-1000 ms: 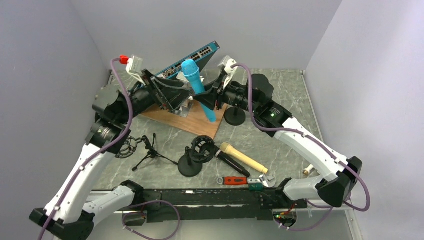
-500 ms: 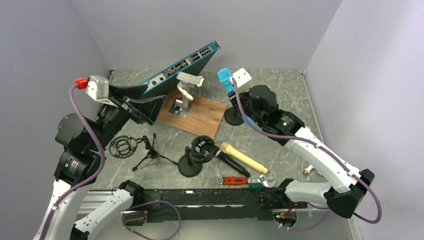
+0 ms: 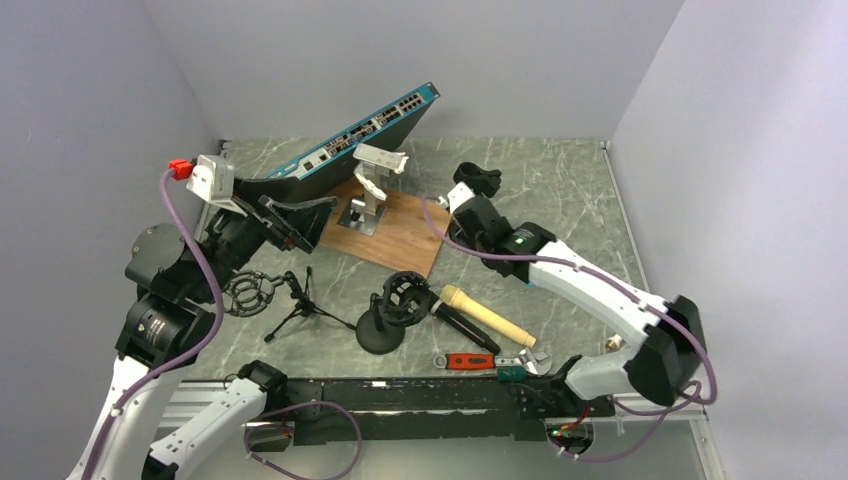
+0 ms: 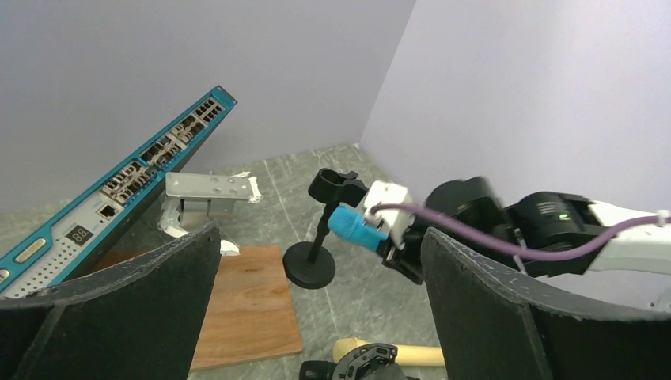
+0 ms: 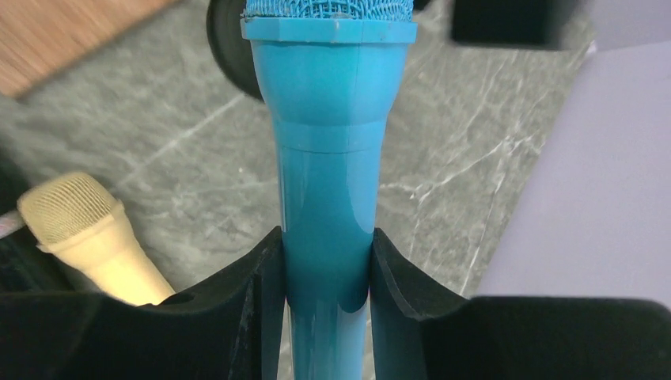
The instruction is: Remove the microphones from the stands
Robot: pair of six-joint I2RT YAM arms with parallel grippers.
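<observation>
My right gripper will move down toward the bare tabletop beside the cream microphone and release the blue microphone there, since it already hangs clear of the clip.
The blue microphone is clamped by its handle in my right gripper, which is shut on it. In the left wrist view the microphone hangs clear of the black stand, its mesh head pointing at the stand's post just below the empty clip. The top view shows only the clip behind the right wrist, which hides the microphone. My left gripper stands wide open at the left, near the switch, with nothing between its fingers.
A tilted blue network switch leans at the back. A wooden board carries a metal bracket. In front lie a cream microphone, a black microphone, a shock-mount stand, a small tripod and a red-handled wrench.
My right gripper carried the blue microphone from above the board rightward and down beside the stand. My left arm pulled back to the left, away from the microphone.
</observation>
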